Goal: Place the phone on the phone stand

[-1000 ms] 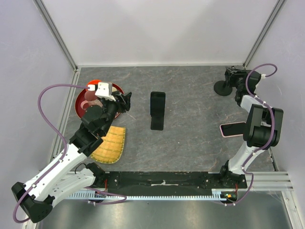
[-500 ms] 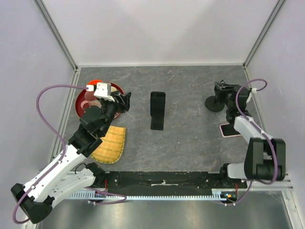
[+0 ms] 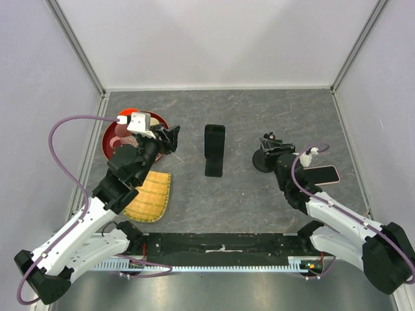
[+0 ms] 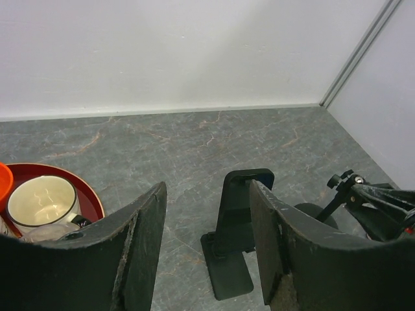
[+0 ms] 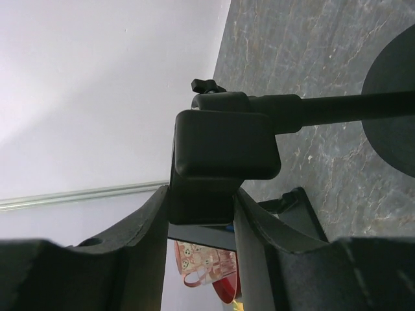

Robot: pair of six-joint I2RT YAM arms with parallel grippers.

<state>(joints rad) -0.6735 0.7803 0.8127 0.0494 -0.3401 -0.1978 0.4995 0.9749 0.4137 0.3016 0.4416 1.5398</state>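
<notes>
I will next use my right gripper to move the clamp head slightly toward the folding stand and then open it, because the second black stand is right beside the pink phone.
The pink phone (image 3: 322, 174) lies flat on the table at the right. A black folding phone stand (image 3: 214, 149) stands at the table's middle; it also shows in the left wrist view (image 4: 240, 217). My right gripper (image 3: 277, 150) is shut on the clamp head (image 5: 224, 144) of a second black stand with a thin rod and a round base (image 3: 262, 162), just left of the phone. My left gripper (image 3: 171, 138) is open and empty, left of the folding stand, which shows between its fingers (image 4: 146, 236).
A red tray (image 3: 109, 146) with a white cup (image 4: 41, 200) and a pink patterned mug (image 5: 200, 261) sits at the left. A yellow woven mat (image 3: 151, 195) lies near it. Walls close the back and both sides.
My right arm has swung from the back right corner toward the middle, bringing the round-base stand with it. The phone, partly covered before, now has its left end hidden behind the right gripper. The left arm has hardly moved.
</notes>
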